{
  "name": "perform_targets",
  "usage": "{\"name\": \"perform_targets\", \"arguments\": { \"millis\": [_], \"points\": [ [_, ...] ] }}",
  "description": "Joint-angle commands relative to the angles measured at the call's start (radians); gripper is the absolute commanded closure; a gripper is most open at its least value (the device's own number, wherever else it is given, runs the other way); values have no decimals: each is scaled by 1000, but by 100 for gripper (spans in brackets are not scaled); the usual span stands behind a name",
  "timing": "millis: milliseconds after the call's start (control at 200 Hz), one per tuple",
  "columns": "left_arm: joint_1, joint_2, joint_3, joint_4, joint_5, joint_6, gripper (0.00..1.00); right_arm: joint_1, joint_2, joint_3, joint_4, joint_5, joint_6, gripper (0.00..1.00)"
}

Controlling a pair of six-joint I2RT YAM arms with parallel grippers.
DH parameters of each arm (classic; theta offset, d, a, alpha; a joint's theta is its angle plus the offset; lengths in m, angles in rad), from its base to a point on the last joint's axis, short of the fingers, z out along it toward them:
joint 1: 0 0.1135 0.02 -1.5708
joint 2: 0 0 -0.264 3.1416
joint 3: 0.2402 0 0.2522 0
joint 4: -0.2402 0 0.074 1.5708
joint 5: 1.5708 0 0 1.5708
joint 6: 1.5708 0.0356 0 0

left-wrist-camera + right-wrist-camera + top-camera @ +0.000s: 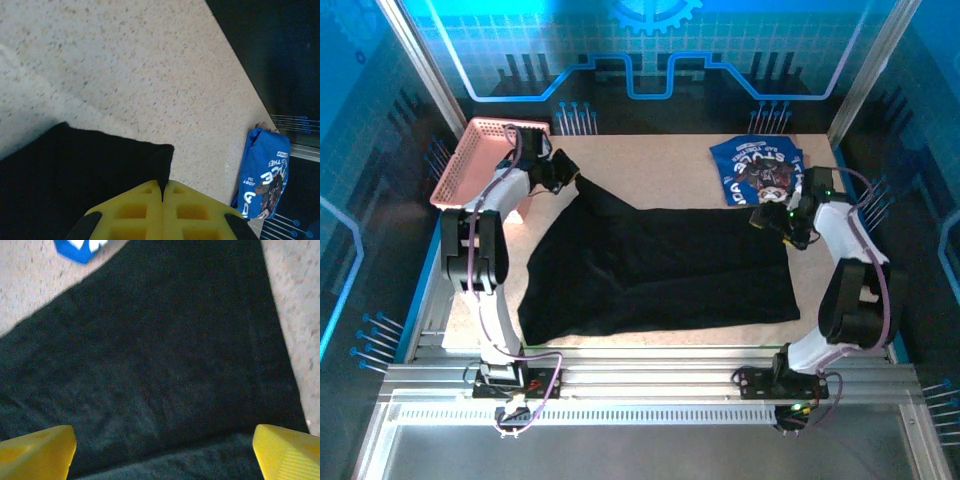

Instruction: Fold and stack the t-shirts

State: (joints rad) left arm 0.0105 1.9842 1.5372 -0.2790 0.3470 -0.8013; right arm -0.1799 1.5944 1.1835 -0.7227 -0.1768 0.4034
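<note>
The right gripper turns outward next, then lowers to the black shirt's loose corner by the blue t-shirt (757, 170), since that corner lies below and outward.
The black t-shirt (660, 265) lies spread across the middle of the table, its far left corner pulled up toward my left gripper (565, 172). In the left wrist view the yellow fingers are shut on that black corner (162, 186), and the cloth (75, 165) trails away to the left. The blue t-shirt (757, 170) with white lettering lies folded at the back right (262, 180). My right gripper (782, 222) hovers over the black shirt's far right corner. Its jaws stand wide apart (162, 450) above the dark cloth (165, 355), gripping nothing. A blue corner (80, 249) shows at the top.
A pink lattice basket (480, 160) stands at the back left, close behind the left arm. Bare speckled tabletop (650, 160) lies between the two shirts at the back. Metal rails run along the near edge (650, 385).
</note>
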Motion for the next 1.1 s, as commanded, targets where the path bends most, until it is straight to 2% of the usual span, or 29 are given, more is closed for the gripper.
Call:
{"name": "perform_targets", "arguments": {
  "millis": [0, 345, 495, 605, 1095],
  "points": [
    [2, -46, -47, -45, 30, 25, 100, -31, 89, 92, 19, -9, -12, 11],
    [-14, -104, -90, -39, 79, -10, 100, -32, 327, 318, -26, 87, -121, 33],
    [-18, -135, -103, -50, 77, -13, 100, -29, 391, 369, -25, 128, -147, 37],
    [-17, -149, -106, -60, 79, -16, 100, -29, 437, 408, -28, 144, -173, 47],
    [-23, -178, -106, -89, 75, -11, 100, -10, 635, 585, -79, 207, -200, 53]
  ]
}}
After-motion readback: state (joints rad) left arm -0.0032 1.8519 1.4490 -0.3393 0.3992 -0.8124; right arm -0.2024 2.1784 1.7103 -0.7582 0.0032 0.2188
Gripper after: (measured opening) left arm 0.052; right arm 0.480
